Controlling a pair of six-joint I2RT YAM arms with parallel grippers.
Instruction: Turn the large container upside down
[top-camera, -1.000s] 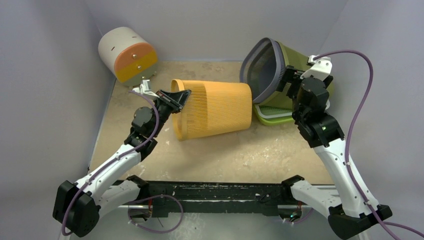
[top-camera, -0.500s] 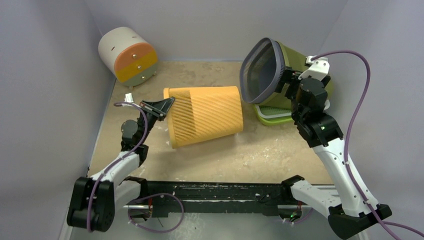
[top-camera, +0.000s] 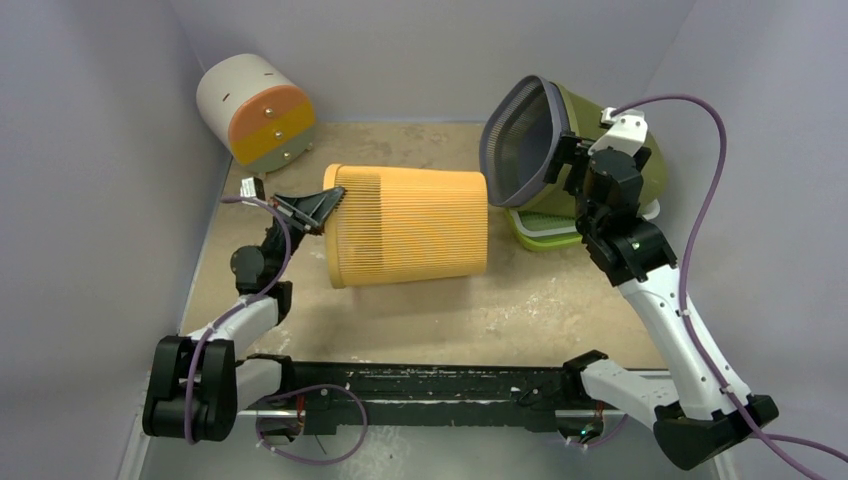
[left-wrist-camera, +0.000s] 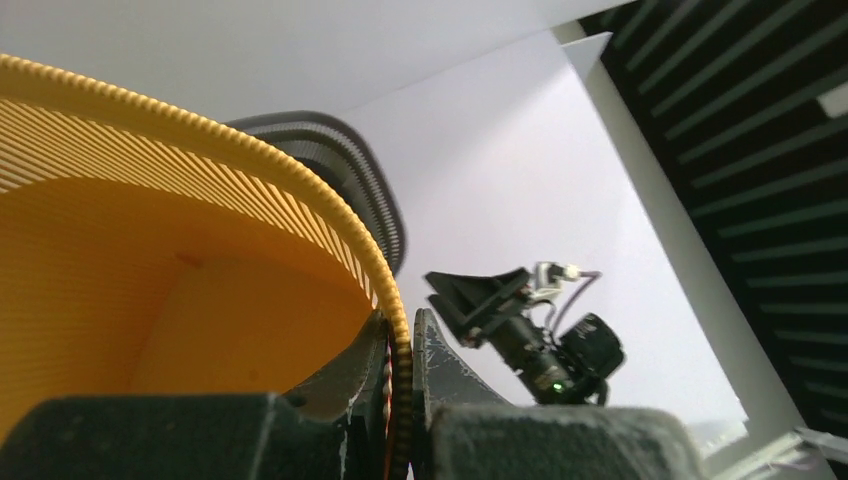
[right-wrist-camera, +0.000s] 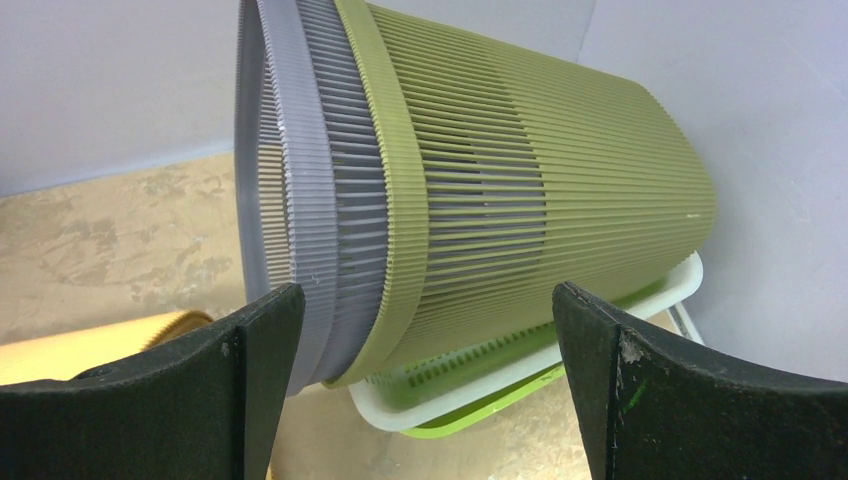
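Note:
The container's opening still faces sideways, so the robot's left gripper should swing down, turn the container's rim onto the bare tabletop below the gripper, and release it there.
The large container is a ribbed orange basket lying on its side at mid-table, its open mouth to the left. My left gripper is shut on its rim at the upper left edge. In the left wrist view one finger is inside the rim and the other outside, with the left gripper clamped on it and the orange inside filling the left. My right gripper stands open at the back right, apart from the orange container. The right gripper holds nothing.
A green basket with a grey one nested in it leans on its side at the back right, over a lime and white tray. A white and orange cylinder lies at the back left. Walls close in on three sides.
My left arm has drawn back to the left, dragging the orange container left by its rim and swinging it more level. The right arm shifted slightly and stays open.

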